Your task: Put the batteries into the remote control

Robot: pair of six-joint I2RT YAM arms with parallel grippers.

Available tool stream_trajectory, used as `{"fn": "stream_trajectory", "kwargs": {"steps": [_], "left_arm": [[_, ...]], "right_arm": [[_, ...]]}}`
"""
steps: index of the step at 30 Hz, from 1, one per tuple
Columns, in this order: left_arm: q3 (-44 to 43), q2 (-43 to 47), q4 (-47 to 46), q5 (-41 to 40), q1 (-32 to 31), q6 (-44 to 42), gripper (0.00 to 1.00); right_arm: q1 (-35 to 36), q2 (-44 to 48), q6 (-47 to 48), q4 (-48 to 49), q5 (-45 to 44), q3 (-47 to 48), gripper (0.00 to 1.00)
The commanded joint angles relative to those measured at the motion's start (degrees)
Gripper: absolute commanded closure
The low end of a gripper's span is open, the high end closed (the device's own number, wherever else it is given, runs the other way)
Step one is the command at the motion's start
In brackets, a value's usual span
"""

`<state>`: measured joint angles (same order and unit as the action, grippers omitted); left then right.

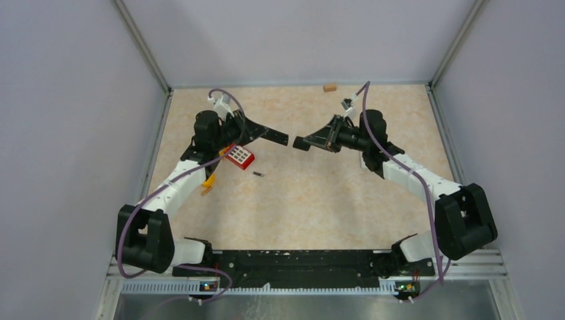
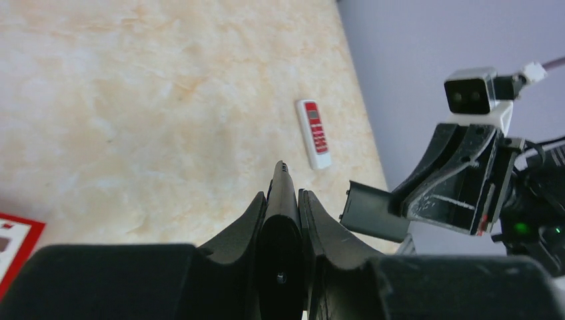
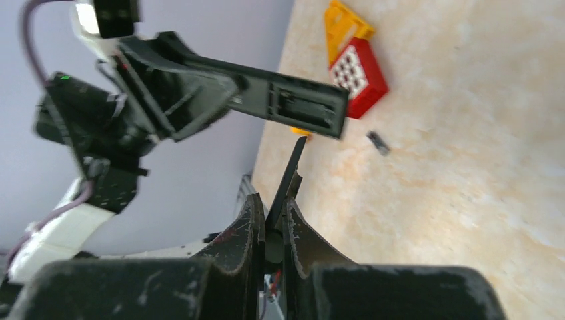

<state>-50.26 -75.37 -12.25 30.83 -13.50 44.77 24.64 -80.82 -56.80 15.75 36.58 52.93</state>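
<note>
My right gripper lowers the cover next and draws back over empty table, since a battery still lies on the tabletop.
My left gripper is shut on a black remote and holds it above the table, pointing right. In the right wrist view the remote shows its open battery bay; I cannot tell what is inside. My right gripper is shut on a thin dark battery cover, held edge-on just below the remote's end. One battery, a tiny dark cylinder, lies on the table and also shows in the right wrist view. The other batteries are out of view. The left gripper sees the cover.
A red block with a grid of white squares and a yellow piece lie under the left arm. A white remote with red buttons lies near the wall. A small tan block sits at the table's far edge.
</note>
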Motion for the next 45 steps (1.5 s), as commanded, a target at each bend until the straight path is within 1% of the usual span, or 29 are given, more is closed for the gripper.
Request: {"fn": "stream_trajectory", "kwargs": {"steps": [1,3,8,11,14,15,17,22,23,26,28,30,34,36,38,40,41,43,45], "left_arm": [[-0.86,2.58,4.6,-9.11,0.26,-5.0,1.0],[-1.25,3.34,6.54,-11.7,0.43,-6.04,1.0],[-2.18,5.11,9.37,-13.3,1.05,-7.77,1.0],[-2.59,6.09,10.34,-13.32,1.4,-8.2,1.0],[-3.03,6.75,10.6,-11.25,1.78,-8.53,1.0],[-3.25,6.96,10.58,-9.79,1.8,-8.82,1.0],[-3.61,7.36,10.29,-6.65,1.81,-9.59,1.0],[-4.38,8.28,9.44,3.36,1.81,-13.1,1.0],[-4.45,8.76,9.54,5.44,1.81,-13.9,1.0],[-5.47,11.07,11.7,8.48,1.81,-18.0,1.0],[-6.86,13.1,15.17,9.3,1.87,-21.32,1.0],[-8.01,14.57,17.52,8.72,1.89,-23.81,1.0],[-10.55,16.09,21.54,3.71,1.9,-26.09,1.0],[-11.42,16.75,22.27,-1.34,1.89,-25.44,1.0],[-11.97,17.49,23.03,-8.55,1.9,-24.66,1.0],[-12.18,18.54,24.36,-17.4,1.9,-23.76,1.0],[-11.87,19.29,24.91,-24.13,1.9,-23.12,1.0],[-10.77,20.91,25.41,-33.72,1.9,-22.31,1.0],[-8.93,23.19,25.31,-41.02,1.9,-22.07,1.0]], "right_arm": [[0.52,0.07,3.45,-2.03,-6.92,-6.22,1.0],[0.49,-1.97,3.17,0.23,-7.18,-8.74,1.0],[0.75,-7.94,4.38,4.54,-8.19,-12.08,1.0],[0.79,-9.98,5.42,4.97,-9.08,-13.28,1.0],[0.76,-10.67,6.0,4.13,-10.19,-14.51,0.99],[0.77,-10.57,6.18,3.74,-10.74,-15.0,0.97],[0.78,-9.88,6.91,1.57,-12.49,-15.7,0.88],[0.76,-5.79,10.4,-8.51,-18.36,-14.75,0.62],[0.76,-4.65,11.71,-10.31,-19.08,-14.13,0.58],[0.82,-0.98,15.4,-14.08,-21.26,-11.31,0.43],[0.92,0.96,17.63,-14.66,-21.33,-9.71,0.39],[1.35,2.02,19.58,-13.9,-21.12,-8.25,0.38],[4.32,-0.06,24.08,-11.66,-19.12,-3.9,0.38],[7.72,-2.7,27.61,-10.03,-18.52,-1.16,0.4],[11.15,-6.76,30.25,-9.46,-18.74,2.68,0.48],[14.38,-11.61,32.27,-8.92,-18.3,6.88,0.64],[15.73,-13.93,32.77,-8.55,-19.07,8.68,0.67],[18.06,-18.52,34.09,-8.27,-19.23,12.56,0.68],[20.28,-23.85,36.16,-7.64,-20.15,16.45,0.66]]}}
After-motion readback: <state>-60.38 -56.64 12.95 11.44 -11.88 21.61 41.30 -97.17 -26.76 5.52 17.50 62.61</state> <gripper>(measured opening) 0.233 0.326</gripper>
